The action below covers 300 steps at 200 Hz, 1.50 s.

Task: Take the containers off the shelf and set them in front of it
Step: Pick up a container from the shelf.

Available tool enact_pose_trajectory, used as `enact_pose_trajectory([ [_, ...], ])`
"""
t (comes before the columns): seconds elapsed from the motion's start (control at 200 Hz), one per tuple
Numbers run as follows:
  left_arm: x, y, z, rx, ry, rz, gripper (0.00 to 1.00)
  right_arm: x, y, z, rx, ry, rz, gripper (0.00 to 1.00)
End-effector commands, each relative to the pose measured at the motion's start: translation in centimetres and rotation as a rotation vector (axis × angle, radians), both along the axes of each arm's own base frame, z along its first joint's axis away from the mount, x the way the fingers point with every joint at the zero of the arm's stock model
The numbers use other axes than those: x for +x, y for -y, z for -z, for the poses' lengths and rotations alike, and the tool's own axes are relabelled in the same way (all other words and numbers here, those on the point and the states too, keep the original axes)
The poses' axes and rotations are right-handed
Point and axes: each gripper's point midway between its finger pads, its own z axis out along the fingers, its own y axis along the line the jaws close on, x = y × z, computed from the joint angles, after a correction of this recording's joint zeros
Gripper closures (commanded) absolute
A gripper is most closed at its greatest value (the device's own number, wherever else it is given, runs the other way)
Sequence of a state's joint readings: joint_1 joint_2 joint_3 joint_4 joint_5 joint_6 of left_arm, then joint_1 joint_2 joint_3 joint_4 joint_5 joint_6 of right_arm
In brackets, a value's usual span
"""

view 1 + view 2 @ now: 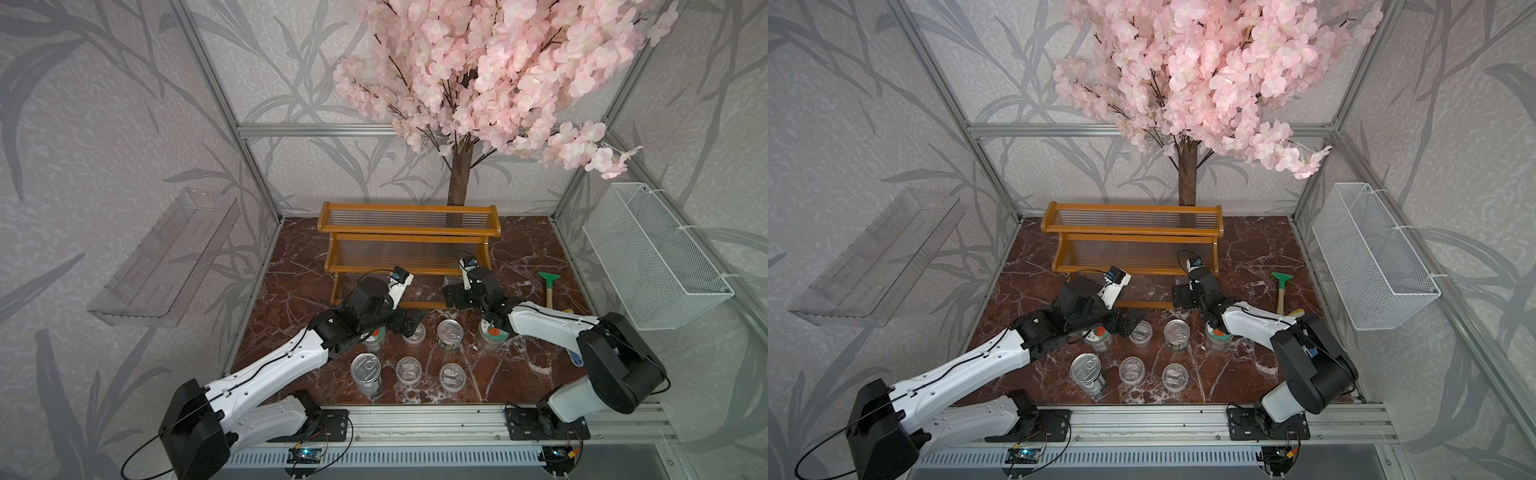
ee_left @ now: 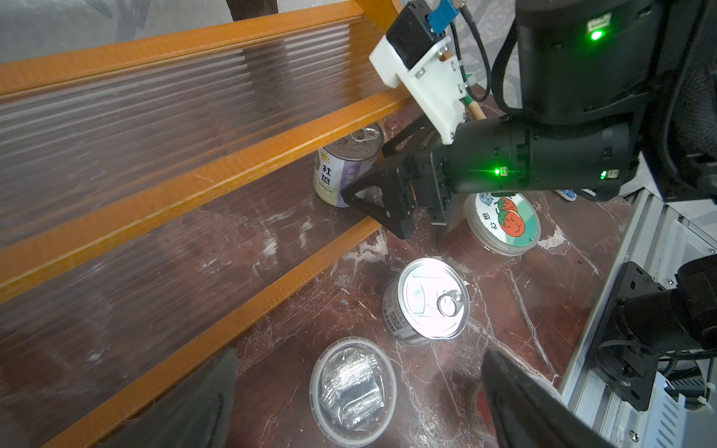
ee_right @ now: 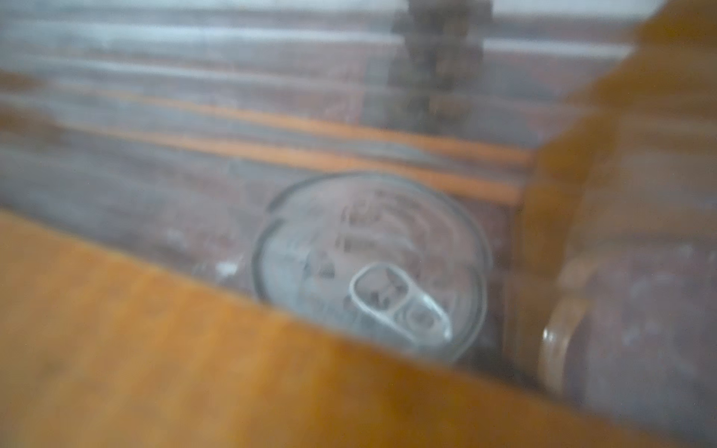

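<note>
I will next slide the open fingers of my right gripper outward under the shelf's front bar and close them around the labelled tin (image 1: 453,281) (image 3: 372,261). It stands outward of my gripper, beneath the shelf's upper levels.
The shelf (image 1: 409,239) (image 1: 1133,232) is an orange-brown stepped rack at the back of the marble floor. One labelled tin (image 2: 341,166) (image 3: 368,263) stands on its lowest tier, at the right end. My right gripper (image 1: 452,294) (image 2: 364,172) is open, its fingers reaching around that tin. In front of the shelf stand two tins (image 1: 365,370) (image 1: 450,331), three clear cups (image 1: 409,369) (image 1: 453,376) (image 1: 415,334) and two tomato-lid jars (image 1: 492,332) (image 1: 376,334). Above one cup (image 2: 353,391) hovers my left gripper (image 1: 413,322) (image 2: 359,362), open and empty.
A green-headed scraper (image 1: 548,282) lies right of the shelf. A white wire basket (image 1: 656,257) hangs on the right wall and a clear tray (image 1: 166,257) on the left wall. A blossom tree trunk (image 1: 459,178) rises behind the shelf. An aluminium rail (image 1: 415,419) edges the front.
</note>
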<state>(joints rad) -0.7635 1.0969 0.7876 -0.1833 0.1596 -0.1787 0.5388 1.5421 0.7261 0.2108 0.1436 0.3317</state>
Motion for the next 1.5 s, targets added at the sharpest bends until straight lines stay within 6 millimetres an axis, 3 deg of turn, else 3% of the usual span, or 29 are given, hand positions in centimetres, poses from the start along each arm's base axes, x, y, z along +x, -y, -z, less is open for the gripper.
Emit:
enact_pose_trajectory([
  [0.0, -0.1, 0.0, 0.4, -0.004, -0.005, 0.008, 0.00, 2.4, -0.8, -2.7, 0.064, 0.115, 0.056, 0.01],
  [0.285, -0.3, 0.0, 1.3, 0.016, -0.023, 0.018, 0.00, 3.5, -0.9, -2.7, 0.009, 0.159, 0.056, 0.01],
  [0.595, -0.5, -0.1, 1.8, 0.020, -0.033, 0.023, 0.00, 3.5, -0.8, -2.6, -0.005, 0.163, 0.047, 0.22],
  [0.85, -0.8, -0.2, 2.5, 0.023, -0.047, 0.022, 0.00, 2.1, -1.3, -3.2, -0.022, 0.177, -0.016, 0.32],
  [1.195, -0.8, -0.3, 2.7, 0.034, -0.044, 0.028, 0.00, -0.3, -2.8, -4.3, -0.006, 0.169, -0.158, 0.35],
  [1.494, -0.7, -0.1, 3.0, 0.043, -0.044, 0.038, 0.00, -2.9, -3.7, -6.6, -0.003, 0.195, -0.265, 0.36],
])
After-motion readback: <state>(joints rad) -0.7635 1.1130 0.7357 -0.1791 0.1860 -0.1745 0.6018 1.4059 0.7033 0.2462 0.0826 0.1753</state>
